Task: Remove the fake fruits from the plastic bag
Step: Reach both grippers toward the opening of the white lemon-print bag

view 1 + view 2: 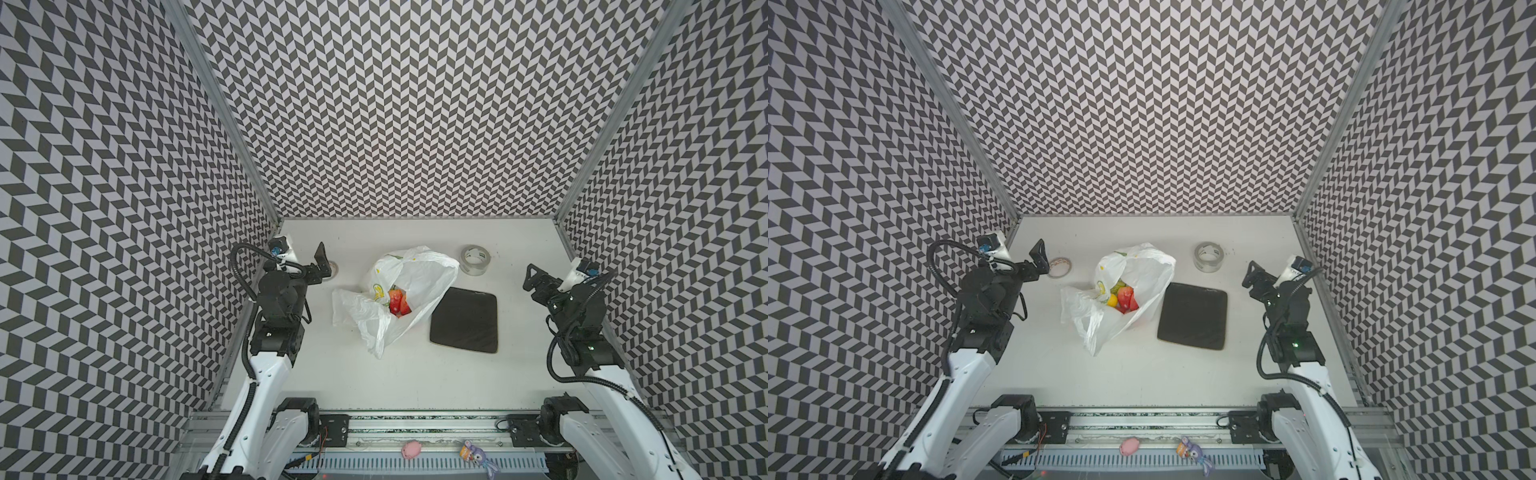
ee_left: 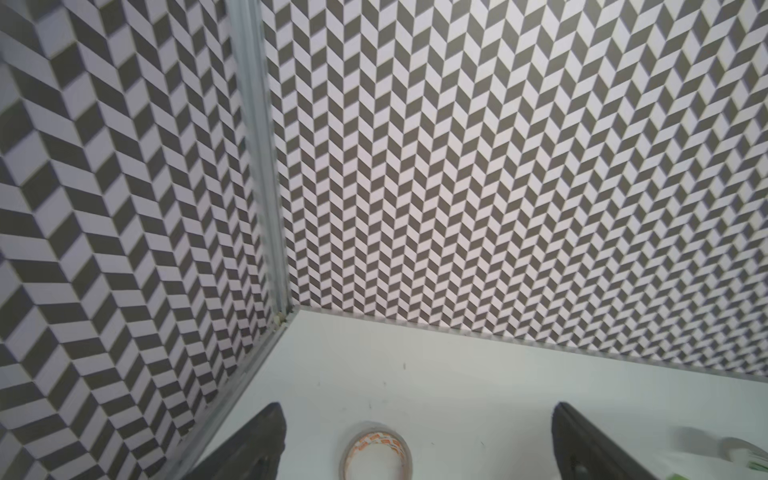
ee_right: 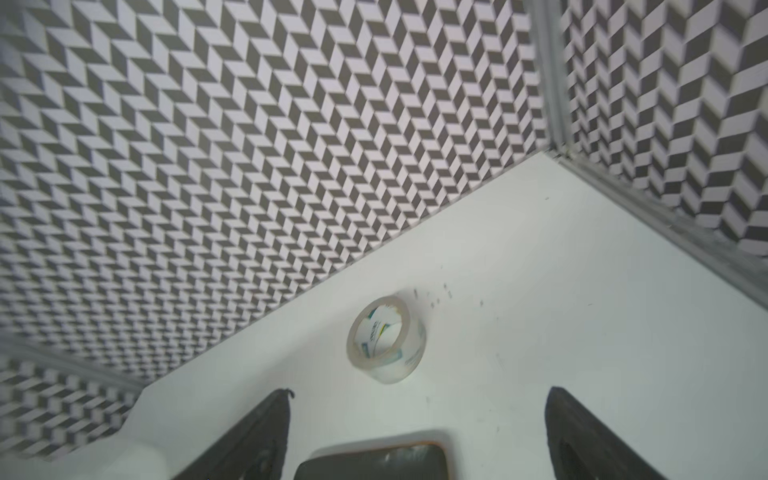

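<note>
The bag's near rim (image 1: 377, 326) stands loose below my left gripper and back toward my base. I will next lower my left gripper back onto it, with the fingers tilting down to close.
The plastic bag (image 1: 419, 274) (image 1: 1142, 270) lies crumpled at the middle of the white table, its mouth gaping upward. Inside it I see the fake fruits: red ones (image 1: 398, 304) (image 1: 1128, 300), a yellow one (image 1: 1112, 302) and a green one (image 1: 1120, 286). My left gripper (image 1: 321, 259) (image 1: 1039, 254) (image 2: 417, 405) hovers open and empty left of the bag, above a small tape roll. On the bag's right, beyond the dark tray, my right gripper (image 1: 531, 277) (image 1: 1251, 273) (image 3: 419, 391) is also open and empty. A corner of the bag (image 2: 744, 453) shows in the left wrist view.
A dark square tray (image 1: 464, 320) (image 1: 1194, 318) (image 3: 374, 463) lies right of the bag. A clear tape roll (image 1: 476, 258) (image 1: 1208, 256) (image 3: 386, 345) stands behind it. A small tape roll (image 1: 1060, 267) (image 2: 376, 455) lies under the left gripper. Patterned walls enclose three sides.
</note>
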